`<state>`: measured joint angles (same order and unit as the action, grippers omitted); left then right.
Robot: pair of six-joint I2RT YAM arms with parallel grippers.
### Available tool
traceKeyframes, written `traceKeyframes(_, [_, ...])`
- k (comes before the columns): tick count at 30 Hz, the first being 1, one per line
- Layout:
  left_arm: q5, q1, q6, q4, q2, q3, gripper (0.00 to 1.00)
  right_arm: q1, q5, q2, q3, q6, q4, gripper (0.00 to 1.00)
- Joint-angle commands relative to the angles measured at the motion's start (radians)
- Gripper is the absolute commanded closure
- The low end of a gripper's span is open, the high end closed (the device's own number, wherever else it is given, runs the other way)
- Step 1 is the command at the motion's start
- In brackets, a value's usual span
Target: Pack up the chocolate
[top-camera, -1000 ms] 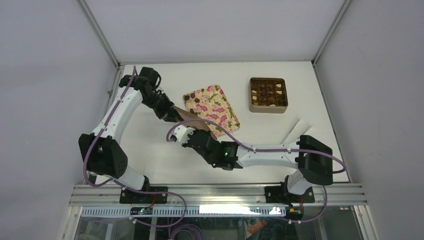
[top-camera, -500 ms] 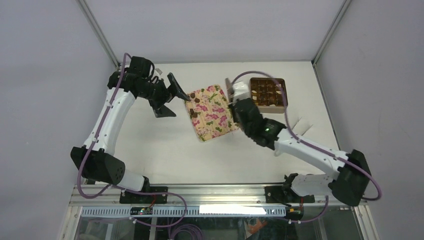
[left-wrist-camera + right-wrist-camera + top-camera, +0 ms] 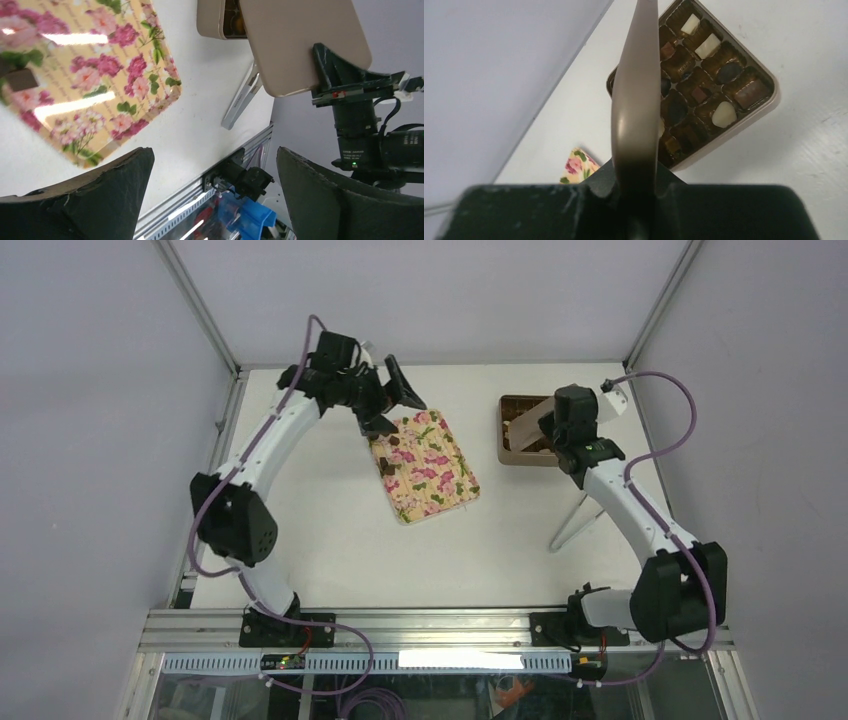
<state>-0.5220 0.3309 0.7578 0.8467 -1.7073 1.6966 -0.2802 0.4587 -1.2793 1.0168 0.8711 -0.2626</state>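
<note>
The right gripper moves down next, lays the tan lid (image 3: 636, 95) onto the open brown box below the gripper and releases it, as chocolate shows uncovered.
A few dark chocolate pieces (image 3: 396, 441) lie at the far corner of a floral tray (image 3: 432, 468); one (image 3: 22, 79) shows in the left wrist view. More chocolate (image 3: 728, 73), dark and white, sits in the compartments of the brown box (image 3: 744, 117) at the back right (image 3: 512, 455). My right gripper (image 3: 550, 432) is shut on the flat tan lid (image 3: 636, 95), holding it tilted on edge over the box's left side. My left gripper (image 3: 390, 405) hovers open above the tray's far corner with nothing between its fingers (image 3: 100, 192).
A thin silver strip (image 3: 575, 520) lies on the white table right of the tray, also seen from the left wrist (image 3: 242, 100). Grey walls close in the back and both sides. The aluminium rail (image 3: 430, 625) runs along the near edge.
My right arm swung from in front of the tray to the box, carrying the lid. My left gripper let go, opened wide and moved back to the tray's far corner.
</note>
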Motion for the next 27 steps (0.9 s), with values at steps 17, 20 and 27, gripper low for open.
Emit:
traceKeyframes(17, [-0.084,0.218,-0.083,-0.082,-0.445,0.392,0.01,0.113,-0.077,-0.333,0.203,0.328,0.347,1.00])
traceKeyframes(20, [-0.086,0.218,-0.076,-0.081,-0.475,0.408,0.01,0.128,-0.067,-0.375,0.216,0.373,0.347,1.00])
traceKeyframes(27, [-0.072,0.218,-0.046,-0.087,-0.559,0.494,0.01,0.144,-0.075,-0.442,0.205,0.432,0.341,1.00])
